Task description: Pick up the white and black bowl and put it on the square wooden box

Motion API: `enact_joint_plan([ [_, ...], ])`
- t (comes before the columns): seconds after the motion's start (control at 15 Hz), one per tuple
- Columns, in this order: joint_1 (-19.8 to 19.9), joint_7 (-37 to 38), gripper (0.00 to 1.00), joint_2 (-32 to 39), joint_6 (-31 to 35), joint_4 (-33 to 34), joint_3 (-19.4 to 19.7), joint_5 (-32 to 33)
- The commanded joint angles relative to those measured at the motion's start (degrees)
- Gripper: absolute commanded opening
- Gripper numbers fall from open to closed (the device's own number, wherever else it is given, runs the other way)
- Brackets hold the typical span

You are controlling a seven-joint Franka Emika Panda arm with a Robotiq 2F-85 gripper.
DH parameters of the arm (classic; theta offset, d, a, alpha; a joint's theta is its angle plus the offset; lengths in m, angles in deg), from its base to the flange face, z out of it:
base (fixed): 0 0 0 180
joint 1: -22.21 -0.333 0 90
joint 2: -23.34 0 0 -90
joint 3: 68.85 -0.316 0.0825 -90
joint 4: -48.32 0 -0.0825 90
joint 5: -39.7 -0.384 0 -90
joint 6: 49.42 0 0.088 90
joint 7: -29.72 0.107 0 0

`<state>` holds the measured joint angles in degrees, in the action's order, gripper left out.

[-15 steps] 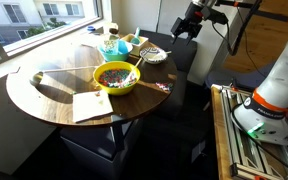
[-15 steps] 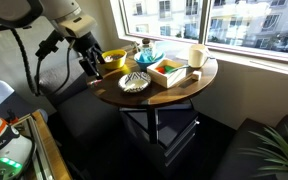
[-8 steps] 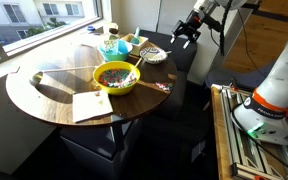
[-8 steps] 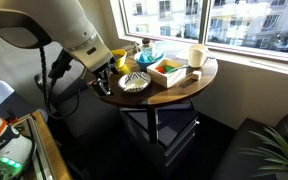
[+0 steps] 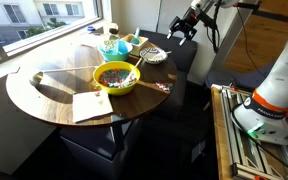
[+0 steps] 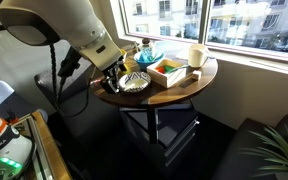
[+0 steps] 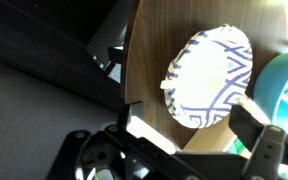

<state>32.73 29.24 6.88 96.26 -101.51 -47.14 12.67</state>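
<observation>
The bowl's side by the table's edge is the closest, so my gripper will move down and in over the table toward the bowl, with its open fingers on either side of the bowl's rim there.
The white and black bowl sits near the table's edge in both exterior views. In the wrist view it is white with a dark angular pattern. The square wooden box stands just beyond it, beside the bowl. My gripper hovers off the table edge close to the bowl, partly hidden by the arm. In the wrist view its fingers are spread wide and empty, with the bowl just ahead of them.
A larger yellow-green bowl with colourful contents sits mid-table, and a flat beige sheet lies near the front. A blue bowl and a white cup stand near the window. Dark chairs stand under the round table.
My gripper has moved in toward the table edge and now hovers close to the white and black bowl. It stays open. Nothing on the table has moved.
</observation>
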Motion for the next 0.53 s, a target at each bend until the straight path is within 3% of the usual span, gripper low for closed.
enact_joint_plan([
  [0.0,-3.1,-5.8,1.0,4.2,5.4,2.2,0.0,-7.2],
  [0.27,-6.7,-12.0,1.0,7.0,6.2,4.4,1.5,-14.8],
  [0.47,-7.0,-14.9,1.0,10.5,4.8,6.1,1.3,-16.5],
])
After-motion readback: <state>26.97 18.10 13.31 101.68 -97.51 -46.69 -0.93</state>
